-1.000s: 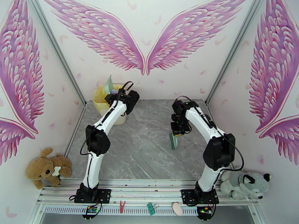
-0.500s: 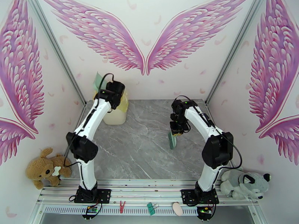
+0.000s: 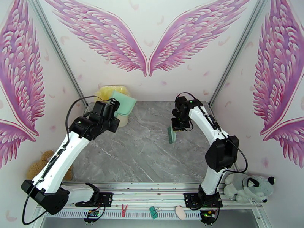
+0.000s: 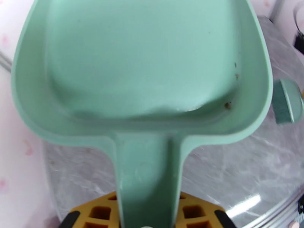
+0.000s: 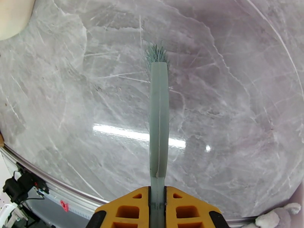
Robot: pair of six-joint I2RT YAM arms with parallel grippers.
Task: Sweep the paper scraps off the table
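The left gripper will next bring the dustpan across and down onto the marble and let go of the handle, because the tray is empty but for a few crumbs and clear marble lies below, toward the green brush.
My left gripper is shut on the handle of the mint-green dustpan. It holds the pan level in front of the yellow bin at the back left, and a few small dark crumbs are still in the pan's tray. Over the table's middle right, my right gripper is shut on the green brush, bristles pointing down near the marble. The brush head also peeks past the pan's right rim. The paper scraps are out of view.
The pale yellow bin stands in the back left corner, partly behind the pan. A brown teddy lies left of the table and a grey plush dog at the right. Clips lie on the front rail.
The left arm drew back from above the bin and swung out to the left, bringing the dustpan from tipped upright down to level. The right arm carried the brush slightly farther back.
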